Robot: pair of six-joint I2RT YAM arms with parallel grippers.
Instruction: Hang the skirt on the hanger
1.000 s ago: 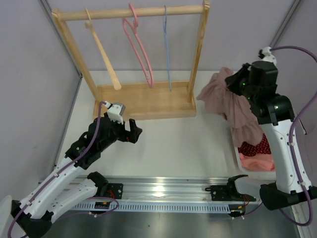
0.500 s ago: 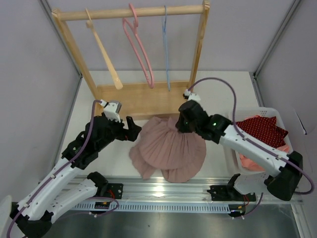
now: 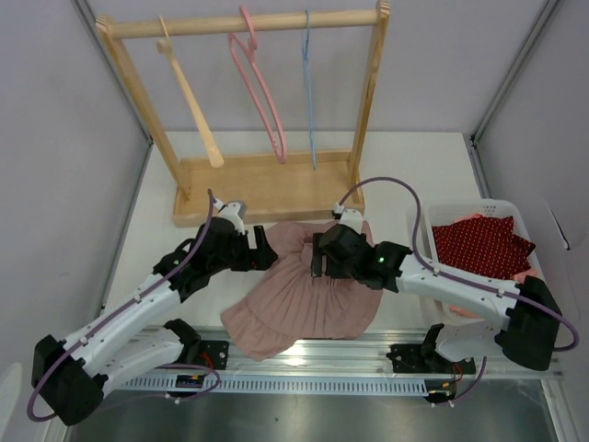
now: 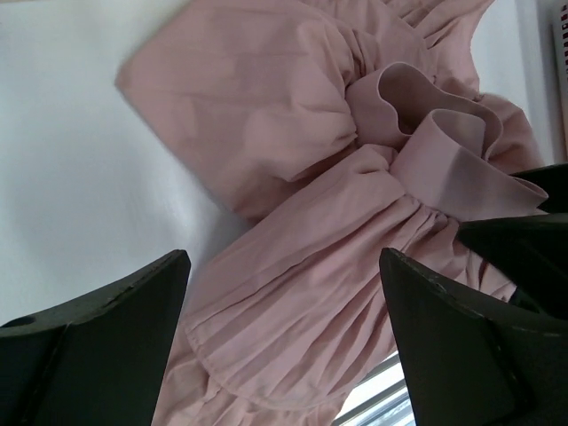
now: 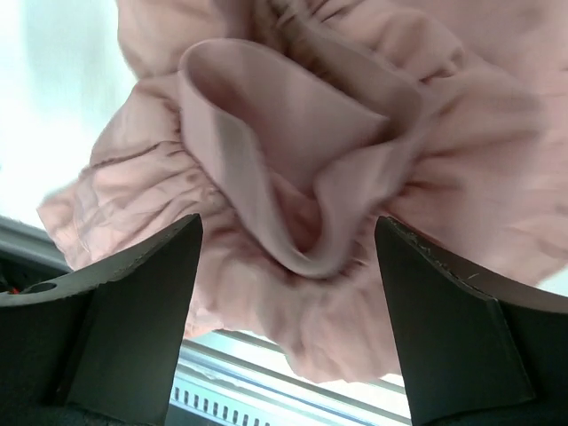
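My left gripper goes down and toward my right gripper onto the closer end of the waistband loop next, since only pleated cloth lies below its open fingers.
A dusty-pink pleated skirt (image 3: 304,295) lies crumpled on the white table in front of the rack. Its waistband (image 5: 293,133) stands up in a loop. My right gripper (image 3: 317,258) hovers over the skirt's top edge, open, its jaws on either side of the waistband without pinching it (image 5: 288,266). My left gripper (image 3: 267,249) is open at the skirt's upper left edge, with pleated cloth (image 4: 337,177) below its spread jaws (image 4: 284,293). On the wooden rack hang a wooden hanger (image 3: 189,97), a pink hanger (image 3: 262,92) and a thin blue hanger (image 3: 308,92).
The rack's wooden base (image 3: 267,184) sits just behind the skirt. A white basket (image 3: 511,207) at the right holds a red dotted garment (image 3: 479,244). A metal rail (image 3: 304,350) runs along the near table edge.
My right arm swung the skirt from above the basket to the table's middle and opened, letting it go. The left gripper moved right to the skirt's edge.
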